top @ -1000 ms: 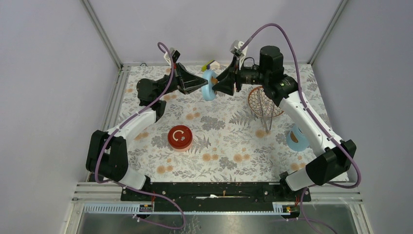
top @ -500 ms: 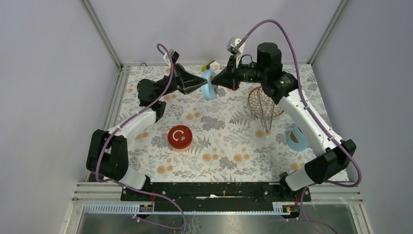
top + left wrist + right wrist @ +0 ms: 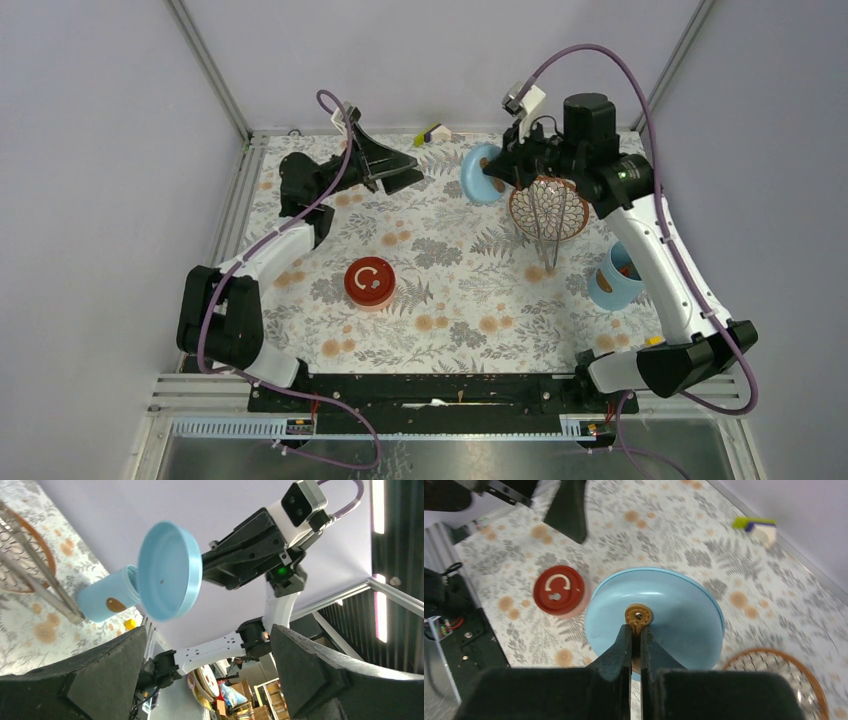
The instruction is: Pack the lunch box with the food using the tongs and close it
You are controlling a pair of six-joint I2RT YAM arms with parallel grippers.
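Note:
I will move my right gripper back, to the right in the top view, and down onto the light-blue shell's opening (image 3: 627, 262) and release the disc (image 3: 480, 173), because the opening is uncovered.
My right gripper (image 3: 634, 630) is shut on the brown strap tab (image 3: 638, 615) of the light-blue disc (image 3: 654, 615) and holds the disc on edge above the table, just left of the patterned dish (image 3: 572, 196). In the top view the disc (image 3: 480, 173) hangs well to the right of my left gripper (image 3: 404, 171), which stands open and holds nothing. The tongs (image 3: 545, 238) lie across the dish's near rim. The light-blue shell (image 3: 610, 285) stands at the right edge, with brownish bits showing in its mouth. The salmon-pink bowl (image 3: 369, 283) sits mid-table under a red lid.
A small yellow-green and white block (image 3: 432, 133) lies at the back edge. The right forearm runs above the blue shell. The floral cloth (image 3: 450, 290) covers the table inside a metal frame.
My left gripper has opened, let go of the disc and drawn back to the left. The right arm, shut on the strap tab, has carried the disc right toward the dish.

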